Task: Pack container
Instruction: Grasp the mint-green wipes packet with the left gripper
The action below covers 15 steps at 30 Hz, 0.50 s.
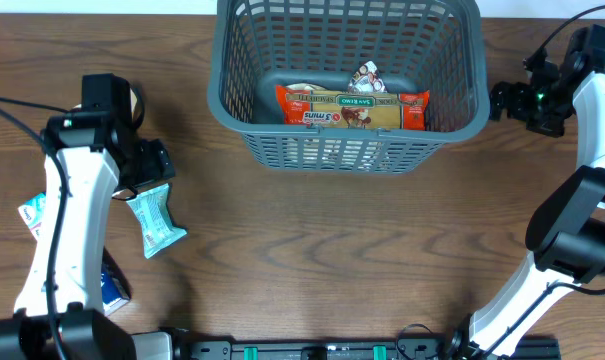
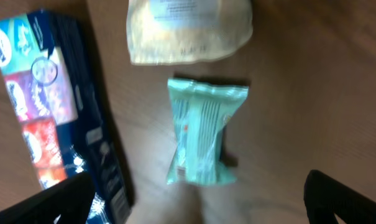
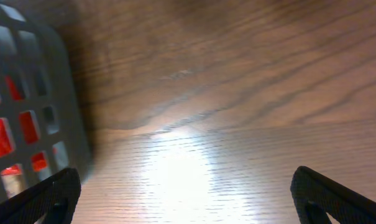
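My left gripper is to go down with its fingers on either side of the teal packet's narrow middle (image 1: 156, 221) (image 2: 201, 142) and close there, since bare wood shows on both sides of it.
The dark grey slotted container (image 1: 452, 118) stands at the table's back centre. A red snack packet (image 1: 352, 108) and a small silver-brown packet (image 1: 365, 77) lie inside it. My left gripper (image 1: 150, 168) is open and empty, high above a teal packet (image 1: 158, 222) lying on the table. In the left wrist view the teal packet (image 2: 203, 130) lies between and ahead of the open fingers (image 2: 197, 205). My right gripper (image 1: 514, 102) is open and empty, right of the container. The right wrist view shows its fingers (image 3: 184, 199) over bare wood, with the container wall (image 3: 45, 106) at the left.
A dark blue multi-colour packet (image 2: 51, 106) lies left of the teal one, and it also shows in the overhead view (image 1: 112, 287). A beige packet (image 2: 188, 28) lies beyond the teal one. The dark blue packet's white-blue end (image 1: 32, 212) lies at the far left.
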{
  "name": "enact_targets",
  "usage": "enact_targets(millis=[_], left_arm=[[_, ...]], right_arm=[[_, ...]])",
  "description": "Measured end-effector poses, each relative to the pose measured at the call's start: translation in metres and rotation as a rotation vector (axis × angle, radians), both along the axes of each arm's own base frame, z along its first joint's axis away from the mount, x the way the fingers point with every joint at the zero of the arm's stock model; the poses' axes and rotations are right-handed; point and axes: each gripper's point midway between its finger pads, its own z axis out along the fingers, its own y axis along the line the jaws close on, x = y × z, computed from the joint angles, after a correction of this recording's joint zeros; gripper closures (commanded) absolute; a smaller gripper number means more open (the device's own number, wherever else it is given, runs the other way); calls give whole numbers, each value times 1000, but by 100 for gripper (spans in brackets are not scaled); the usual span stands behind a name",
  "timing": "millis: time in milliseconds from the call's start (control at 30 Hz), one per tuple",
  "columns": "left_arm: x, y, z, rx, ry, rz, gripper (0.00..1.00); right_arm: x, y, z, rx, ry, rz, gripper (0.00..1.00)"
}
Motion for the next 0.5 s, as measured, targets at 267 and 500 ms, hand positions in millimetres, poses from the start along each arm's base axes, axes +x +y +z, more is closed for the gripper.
enact_targets(millis=[267,500], left_arm=[[-29,-2,-28,-8,-107,84,2],[-64,-5,-66,-19,-33,116,1]], right_arm=[[-2,-7,-1,-40,11,-6,1],[-2,-8,-2,-47,13,-6,1]])
